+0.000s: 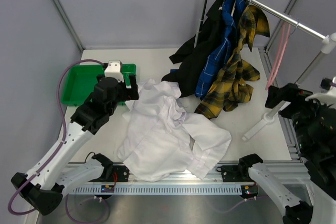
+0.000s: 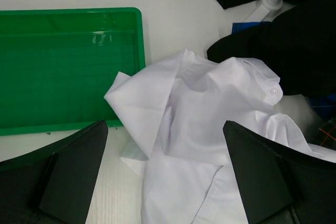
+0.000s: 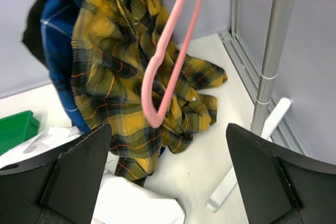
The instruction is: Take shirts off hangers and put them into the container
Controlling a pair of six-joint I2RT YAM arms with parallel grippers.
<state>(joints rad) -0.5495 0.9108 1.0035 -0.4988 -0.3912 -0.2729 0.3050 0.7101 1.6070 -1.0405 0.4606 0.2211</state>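
The white shirt is bunched in raised folds below my left gripper and to its right in the top view, so that gripper needs to go across and down.
A plain white shirt [image 1: 168, 129] lies crumpled on the table, off its hanger, one corner [image 2: 126, 98] overlapping the rim of the green container [image 1: 79, 82] [image 2: 63, 66]. My left gripper [image 1: 131, 90] [image 2: 165, 129] hovers open over that corner, nothing between its fingers. The black shirt [image 1: 197, 56], the blue plaid shirt [image 1: 218, 51] and the yellow-and-black plaid shirt [image 1: 236, 77] [image 3: 115, 77] hang from the rail, their tails on the table. A bare pink hanger [image 1: 278, 56] [image 3: 168, 77] hangs further right. My right gripper [image 1: 283, 95] [image 3: 169, 129] is open and empty, just below and in front of it.
The silver rail [image 1: 273, 11] runs diagonally at the back right on a white-footed post [image 1: 260, 124] [image 3: 268, 72]. A purple cable [image 1: 63, 87] loops beside the container. Grey walls close the left, back and right sides.
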